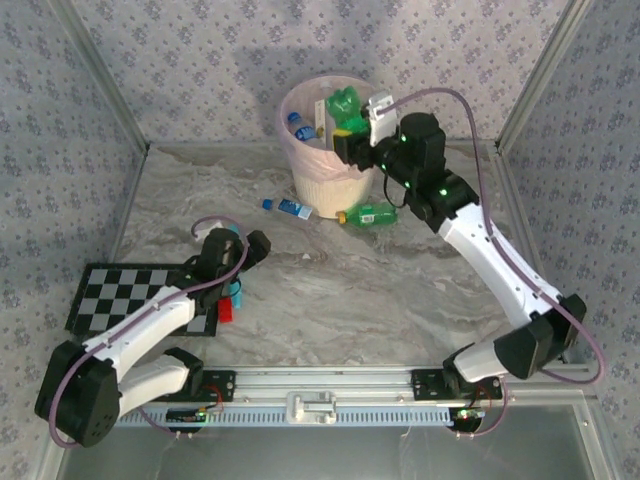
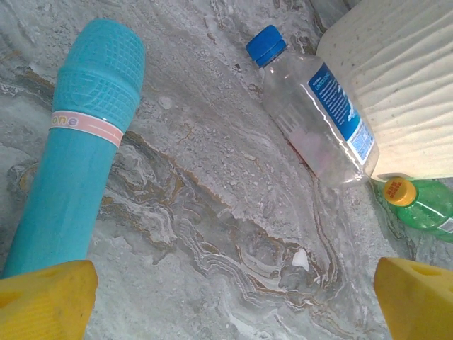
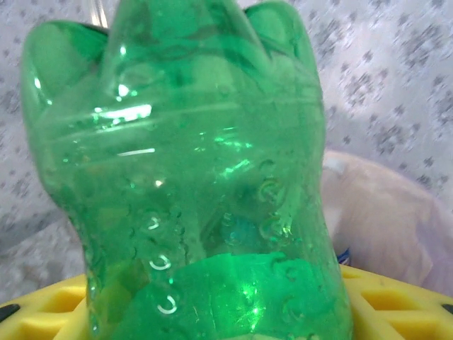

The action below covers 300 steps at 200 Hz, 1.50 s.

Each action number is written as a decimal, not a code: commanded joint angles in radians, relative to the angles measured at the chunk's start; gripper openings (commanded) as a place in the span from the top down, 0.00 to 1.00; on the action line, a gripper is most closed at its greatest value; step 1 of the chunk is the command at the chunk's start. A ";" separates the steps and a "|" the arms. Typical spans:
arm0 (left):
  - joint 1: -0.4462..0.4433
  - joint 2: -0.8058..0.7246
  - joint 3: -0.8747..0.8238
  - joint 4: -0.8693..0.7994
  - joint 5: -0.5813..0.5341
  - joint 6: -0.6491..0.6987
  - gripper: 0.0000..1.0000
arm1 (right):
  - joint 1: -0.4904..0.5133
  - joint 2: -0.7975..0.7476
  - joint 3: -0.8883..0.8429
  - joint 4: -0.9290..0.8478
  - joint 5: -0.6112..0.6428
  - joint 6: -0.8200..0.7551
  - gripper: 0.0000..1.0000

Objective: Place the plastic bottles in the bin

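Observation:
My right gripper moves farther out over the bin's opening (image 1: 326,112) and lower next and then releases the green bottle, which is still too high and not yet far enough out over the opening.
My right gripper (image 1: 352,138) hangs over the bin's (image 1: 318,172) mouth, shut on a green bottle (image 1: 347,107) that stands base-up. In the right wrist view that green bottle (image 3: 198,184) sits between the yellow fingers (image 3: 396,301), and the pink bag (image 3: 386,212) lies behind it. A clear bottle with a blue cap (image 1: 300,125) lies inside the bin. On the table by the bin's foot lie a clear blue-labelled bottle (image 1: 288,207) (image 2: 315,113) and a green yellow-capped bottle (image 1: 368,214) (image 2: 419,205). Low at the left, my left gripper (image 1: 255,246) (image 2: 230,312) is open over marble.
A teal toy microphone lies under my left gripper, beside a checkerboard mat (image 1: 120,295). The bin's cream wall (image 2: 400,85) rises at the far right of the left wrist view. Patterned walls enclose the marble table.

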 commanded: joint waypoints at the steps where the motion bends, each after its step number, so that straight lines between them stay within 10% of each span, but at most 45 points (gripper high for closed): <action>1: 0.007 -0.034 -0.003 -0.029 -0.005 0.001 0.00 | -0.015 0.095 0.089 0.025 0.069 0.041 0.49; 102: 0.006 -0.120 -0.025 -0.085 -0.010 -0.004 0.00 | -0.076 0.466 0.397 -0.041 0.077 0.173 0.45; 154: 0.006 -0.136 -0.029 -0.090 -0.021 -0.004 0.00 | -0.085 0.493 0.420 -0.058 0.062 0.201 0.21; 173: 0.006 -0.134 -0.025 -0.088 -0.017 -0.007 0.00 | -0.086 0.473 0.419 -0.049 0.025 0.198 0.00; 300: 0.005 0.038 0.094 -0.003 0.001 -0.058 0.00 | -0.017 -0.064 -0.242 0.154 0.056 0.207 0.00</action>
